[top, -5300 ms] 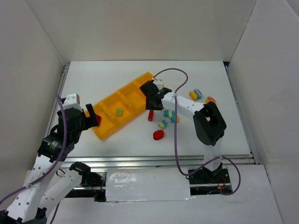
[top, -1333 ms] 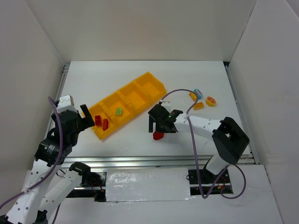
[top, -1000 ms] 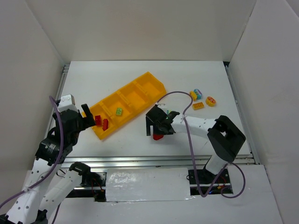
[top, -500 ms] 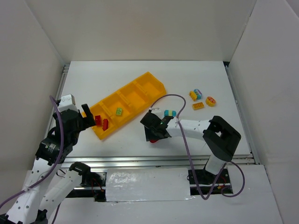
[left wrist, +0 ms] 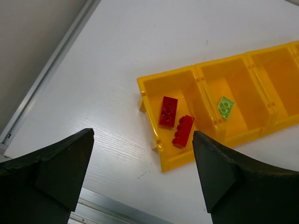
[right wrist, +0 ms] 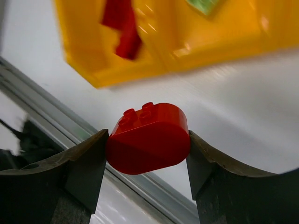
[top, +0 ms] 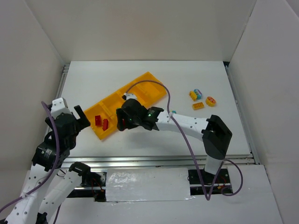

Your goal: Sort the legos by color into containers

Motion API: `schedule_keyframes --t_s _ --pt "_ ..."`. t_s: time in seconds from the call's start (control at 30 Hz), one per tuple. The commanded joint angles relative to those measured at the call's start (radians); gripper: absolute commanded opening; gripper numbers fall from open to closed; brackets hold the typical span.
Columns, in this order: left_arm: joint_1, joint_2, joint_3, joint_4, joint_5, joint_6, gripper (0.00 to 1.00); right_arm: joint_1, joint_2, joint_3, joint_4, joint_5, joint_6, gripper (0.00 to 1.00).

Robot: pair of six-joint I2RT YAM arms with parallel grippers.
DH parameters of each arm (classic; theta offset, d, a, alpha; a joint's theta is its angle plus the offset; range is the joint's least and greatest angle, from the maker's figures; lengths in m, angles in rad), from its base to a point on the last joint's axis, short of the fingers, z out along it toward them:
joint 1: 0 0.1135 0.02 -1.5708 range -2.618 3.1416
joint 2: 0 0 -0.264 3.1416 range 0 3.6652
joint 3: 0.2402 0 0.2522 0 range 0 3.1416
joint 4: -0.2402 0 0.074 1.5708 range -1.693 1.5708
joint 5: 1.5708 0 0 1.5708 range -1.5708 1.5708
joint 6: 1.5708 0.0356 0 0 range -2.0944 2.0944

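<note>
My right gripper will next move outward over the tray's section for the red bricks and let go of the lego, because that section is to the gripper's left in the top view.
The long orange-yellow tray point(top: 148, 76) lies slantwise on the white table. Two red bricks point(top: 100, 122) lie in its near-left end compartment, also in the left wrist view point(left wrist: 175, 120). A yellow-green brick point(left wrist: 225, 106) lies in the compartment beside it. My right gripper point(top: 123, 120) is shut on a red round-topped brick point(right wrist: 148, 138), held above the table just in front of the tray point(right wrist: 210, 42) by that end compartment. My left gripper point(top: 79, 116) is open and empty, left of the tray's end point(left wrist: 187, 156). Several loose legos point(top: 198, 98) lie at the right.
A small teal brick point(top: 173, 112) peeks out beside the right forearm. The metal rail of the table's near edge point(right wrist: 140, 186) runs just below the held brick. White walls enclose the table on three sides.
My right gripper has taken the red round-topped brick off the table and carried it left to the tray's near-left end. My left arm has drawn back a little to the left.
</note>
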Motion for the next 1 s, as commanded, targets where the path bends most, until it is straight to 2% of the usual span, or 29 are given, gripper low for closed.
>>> schedule_keyframes --t_s 0.0,0.23,0.4,0.53,0.63,0.87,0.93,0.97 --pt "0.005 -0.037 0.037 -0.036 -0.129 -0.055 0.99 0.013 0.112 0.163 0.112 -0.075 -0.032 0.03" --pt "0.006 -0.121 0.040 -0.062 -0.201 -0.102 0.99 0.022 0.319 0.512 0.138 -0.121 -0.027 0.05" --pt "0.008 -0.132 0.040 -0.060 -0.207 -0.101 1.00 0.022 0.459 0.669 0.155 -0.136 -0.047 0.12" --pt "0.008 -0.129 0.043 -0.062 -0.203 -0.099 0.99 0.021 0.553 0.829 0.071 -0.107 -0.067 0.32" --pt "0.008 -0.129 0.037 -0.048 -0.189 -0.084 1.00 0.018 0.586 0.863 0.061 -0.095 -0.087 0.56" --pt "0.008 -0.126 0.034 -0.041 -0.172 -0.075 1.00 0.001 0.565 0.875 0.044 -0.050 -0.118 0.65" --pt "0.008 -0.126 0.034 -0.039 -0.170 -0.075 0.99 0.001 0.547 0.877 0.038 -0.039 -0.139 0.77" --pt "0.008 -0.126 0.034 -0.037 -0.172 -0.075 0.99 0.001 0.541 0.875 0.038 -0.041 -0.148 0.78"
